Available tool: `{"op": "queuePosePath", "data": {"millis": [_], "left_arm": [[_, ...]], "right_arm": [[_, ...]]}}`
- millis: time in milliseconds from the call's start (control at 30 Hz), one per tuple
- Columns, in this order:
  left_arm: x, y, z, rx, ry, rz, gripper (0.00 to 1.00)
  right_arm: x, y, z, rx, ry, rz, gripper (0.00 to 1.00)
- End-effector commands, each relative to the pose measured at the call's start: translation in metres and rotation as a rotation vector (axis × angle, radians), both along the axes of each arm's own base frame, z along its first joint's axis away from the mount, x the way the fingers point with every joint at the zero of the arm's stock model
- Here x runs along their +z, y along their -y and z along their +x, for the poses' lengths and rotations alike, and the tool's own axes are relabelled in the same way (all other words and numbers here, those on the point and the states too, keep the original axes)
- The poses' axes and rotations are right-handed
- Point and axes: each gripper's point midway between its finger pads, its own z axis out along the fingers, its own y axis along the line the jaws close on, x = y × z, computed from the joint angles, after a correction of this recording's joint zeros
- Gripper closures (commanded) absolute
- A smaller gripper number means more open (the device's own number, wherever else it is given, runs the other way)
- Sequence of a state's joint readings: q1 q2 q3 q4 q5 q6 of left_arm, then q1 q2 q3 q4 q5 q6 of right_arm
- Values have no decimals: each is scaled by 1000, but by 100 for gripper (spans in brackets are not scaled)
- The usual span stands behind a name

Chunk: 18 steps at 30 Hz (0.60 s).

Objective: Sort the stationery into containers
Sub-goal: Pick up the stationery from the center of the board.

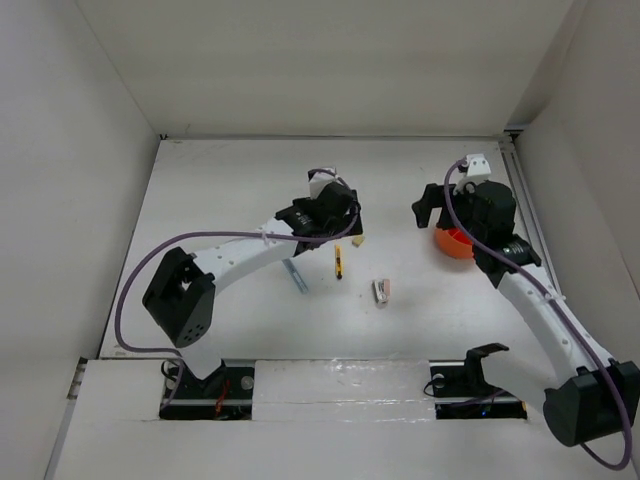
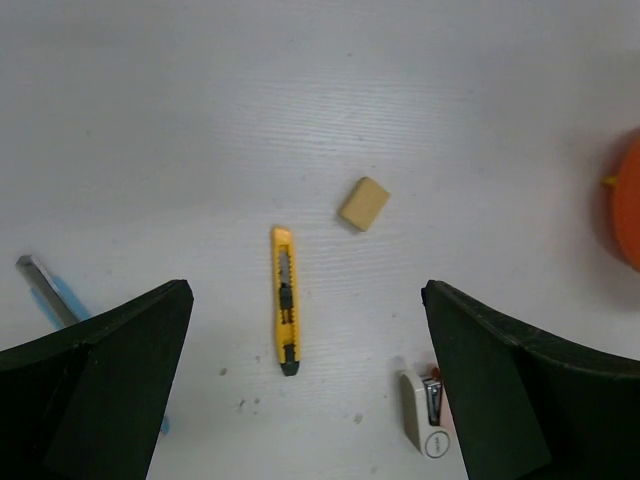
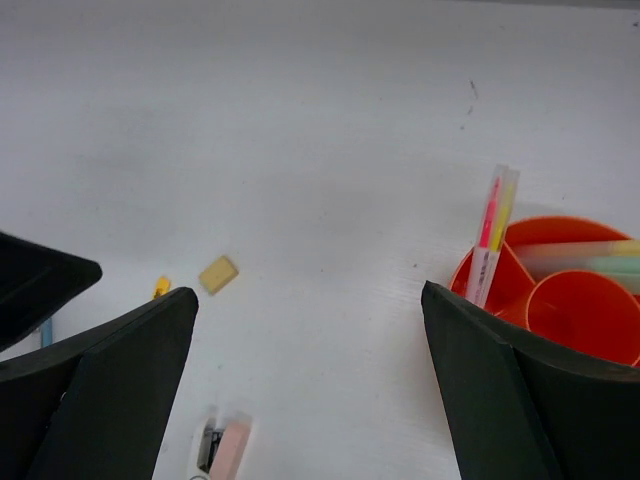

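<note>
The tan eraser [image 2: 364,203] beyond the cutter lies at an angle to my left gripper's fingers, so I will lower my left gripper onto it next, turning them to its long sides.
A yellow-black cutter [image 2: 284,300] lies on the table between my open left gripper's [image 2: 305,400] fingers; it also shows in the top view [image 1: 339,262]. A tan eraser [image 2: 364,203] lies just beyond it, also seen in the top view [image 1: 356,240] and the right wrist view [image 3: 218,274]. A small grey-pink stapler [image 2: 424,412] lies by my left gripper's right finger; it shows in the top view [image 1: 381,291] too. The orange tub [image 3: 560,290] holds pens and highlighters [image 3: 492,235]. My right gripper [image 3: 305,400] is open and empty beside the tub [image 1: 453,243].
A slim blue and silvery object [image 1: 296,275] lies under the left arm; its end shows in the left wrist view [image 2: 50,295]. White walls enclose the table on the left, back and right. The tub's edge shows at the right of the left wrist view [image 2: 627,215].
</note>
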<state>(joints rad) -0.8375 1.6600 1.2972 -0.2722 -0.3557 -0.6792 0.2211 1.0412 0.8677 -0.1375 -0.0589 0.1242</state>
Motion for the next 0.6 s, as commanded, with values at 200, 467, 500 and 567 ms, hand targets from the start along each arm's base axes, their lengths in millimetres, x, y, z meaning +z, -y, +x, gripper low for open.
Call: {"op": "queuePosePath", "data": {"millis": [200, 467, 500, 567], "left_arm": [[-10, -27, -17, 105, -86, 67, 1], [-22, 4, -46, -56, -134, 19, 1], [-29, 9, -48, -64, -144, 32, 1], [-33, 11, -46, -56, -155, 35, 1]], "right_arm": [[-19, -31, -47, 81, -90, -70, 0], [-55, -25, -77, 5, -175, -115, 0], [-56, -22, -78, -6, -169, -118, 0], [-57, -20, -79, -15, -175, -125, 0]]}}
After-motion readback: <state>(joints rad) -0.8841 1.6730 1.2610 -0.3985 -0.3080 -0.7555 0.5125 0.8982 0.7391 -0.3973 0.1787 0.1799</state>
